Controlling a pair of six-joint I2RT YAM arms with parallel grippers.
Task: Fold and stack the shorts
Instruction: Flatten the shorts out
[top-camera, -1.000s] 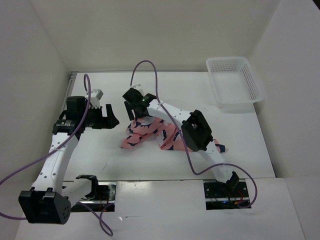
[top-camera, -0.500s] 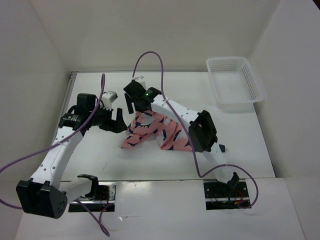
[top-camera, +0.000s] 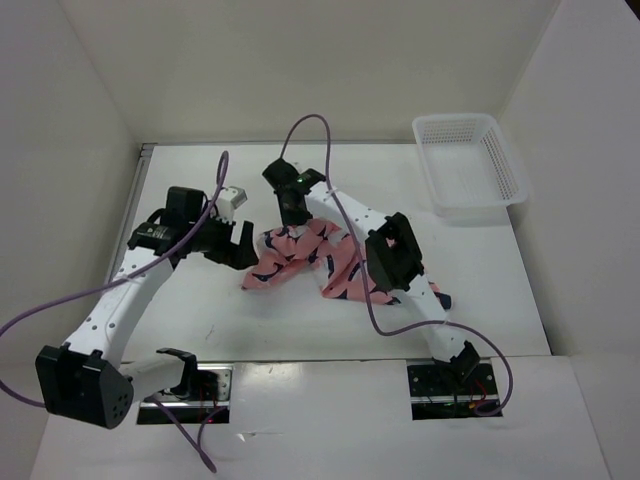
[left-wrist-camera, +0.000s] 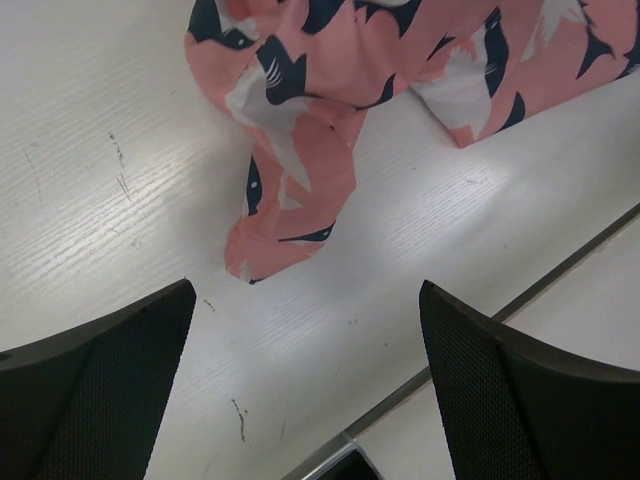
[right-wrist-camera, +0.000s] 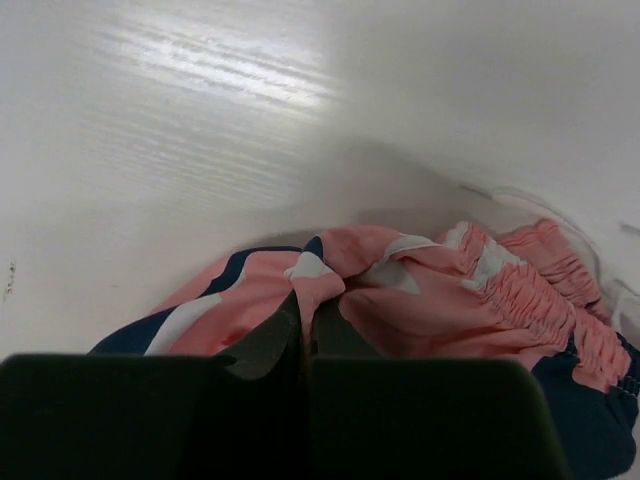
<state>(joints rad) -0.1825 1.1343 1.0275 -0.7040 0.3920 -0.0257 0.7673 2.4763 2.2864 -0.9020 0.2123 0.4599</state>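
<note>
The loose corner of the shorts sticks out from the crumple. I will move my left gripper down and toward the right in the top view onto that corner next.
The salmon-pink shark-print shorts (top-camera: 300, 255) lie crumpled mid-table, partly under the right arm. My right gripper (top-camera: 292, 216) is at their far edge, shut on a pinched fold of the shorts (right-wrist-camera: 322, 290) near the gathered waistband (right-wrist-camera: 530, 300). Left of the shorts hovers my left gripper (top-camera: 243, 243), its black fingers (left-wrist-camera: 95, 365) spread wide and holding nothing. In the left wrist view a loose corner of the shorts (left-wrist-camera: 290, 215) lies on the table just beyond the fingertips of my left gripper (left-wrist-camera: 305, 300).
A white mesh plastic basket (top-camera: 468, 178) stands at the back right corner. White walls enclose the table on the left, back and right. Purple cables loop above both arms. A metal strip (left-wrist-camera: 520, 300) runs along the table's near edge.
My right gripper has gone from open to shut, pinching the far edge of the shorts. The left arm has swung right, closer to the shorts, still open.
</note>
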